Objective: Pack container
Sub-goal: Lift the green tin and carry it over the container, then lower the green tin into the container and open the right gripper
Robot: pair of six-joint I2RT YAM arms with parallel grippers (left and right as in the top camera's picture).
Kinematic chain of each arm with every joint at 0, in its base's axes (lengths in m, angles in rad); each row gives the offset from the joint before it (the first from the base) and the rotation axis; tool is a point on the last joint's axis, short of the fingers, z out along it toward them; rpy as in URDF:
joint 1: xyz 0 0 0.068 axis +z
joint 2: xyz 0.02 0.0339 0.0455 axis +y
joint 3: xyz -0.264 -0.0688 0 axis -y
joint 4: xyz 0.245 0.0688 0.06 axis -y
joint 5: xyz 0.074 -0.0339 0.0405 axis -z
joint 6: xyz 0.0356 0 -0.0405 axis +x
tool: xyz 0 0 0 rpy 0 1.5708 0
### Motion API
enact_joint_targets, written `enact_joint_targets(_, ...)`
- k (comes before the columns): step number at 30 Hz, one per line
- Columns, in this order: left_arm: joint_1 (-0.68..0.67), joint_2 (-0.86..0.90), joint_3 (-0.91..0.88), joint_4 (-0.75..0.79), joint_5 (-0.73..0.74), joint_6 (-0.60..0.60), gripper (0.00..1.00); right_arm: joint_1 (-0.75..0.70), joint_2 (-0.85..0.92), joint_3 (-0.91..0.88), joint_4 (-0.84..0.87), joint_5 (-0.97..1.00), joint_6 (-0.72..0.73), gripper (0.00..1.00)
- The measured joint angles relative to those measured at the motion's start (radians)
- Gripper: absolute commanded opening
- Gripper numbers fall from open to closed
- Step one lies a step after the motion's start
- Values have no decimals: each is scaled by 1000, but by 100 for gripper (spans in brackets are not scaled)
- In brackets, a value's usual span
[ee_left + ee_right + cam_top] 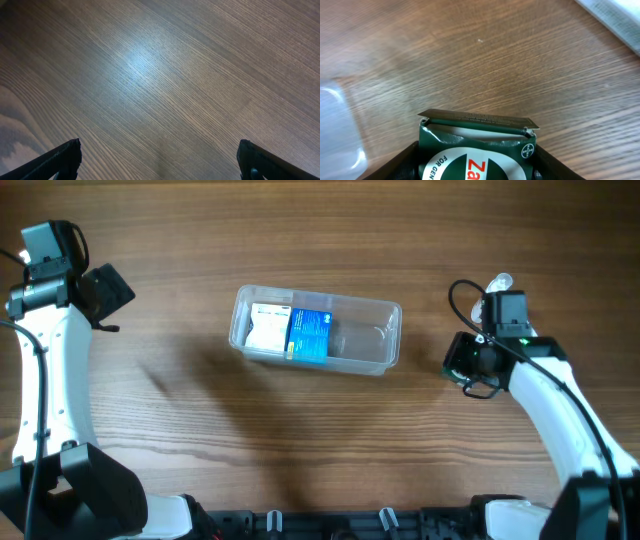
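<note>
The tub's space beside the blue box is empty, so my right gripper should next swing to the left in the overhead view and lower into that space.
The container [385, 320], a clear shallow tub, lies at the table's middle with a white box [266, 328] and a blue box [310, 334] in its left half. To its right hovers my right gripper [466, 366], shut on a dark green box [475, 150] with a white oval label. That box fills the space between the fingers [402, 162] in the right wrist view. My left gripper [108, 290] is far to the upper left, away from the tub. Seen from the left wrist, the left gripper [159, 147] is open wide over bare wood.
A small clear bottle [500, 283] stands just behind the right wrist. In the right wrist view a blurred clear shape [337, 130] sits at the left edge and a pale strip [615, 20] crosses the top right corner. The arm bases line the near edge.
</note>
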Motion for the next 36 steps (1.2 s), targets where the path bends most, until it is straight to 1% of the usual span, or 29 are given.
enact_joint_targets(3, 0, 0, 0, 0, 0, 0, 100, 13, -48, 0, -29, 0, -18, 52)
enact_joint_targets(8, 0, 0, 0, 0, 0, 0, 100, 66, -57, 16, -56, 1, -33, 52)
enact_joint_targets(11, 0, 0, 0, 0, 0, 0, 100, 124, -57, 92, -93, 0, -37, 52)
enact_joint_targets(14, 0, 0, 0, 0, 0, 0, 100, 188, -57, 223, -142, 0, -40, 52)
enact_joint_targets(18, 0, 0, 0, 0, 0, 0, 100, 304, -59, 372, -127, 0, -34, 50)
enact_joint_targets(22, 0, 0, 0, 0, 0, 0, 100, 402, -57, 389, -73, 8, -13, 50)
enact_joint_targets(26, 0, 0, 0, 0, 0, 0, 100, 473, 37, 389, -32, 20, -1, 50)
enact_joint_targets(30, 0, 0, 0, 0, 0, 0, 100, 524, 187, 389, 0, 24, 3, 50)
enact_joint_targets(36, 0, 0, 0, 0, 0, 0, 100, 569, 295, 389, 27, 56, 13, 49)
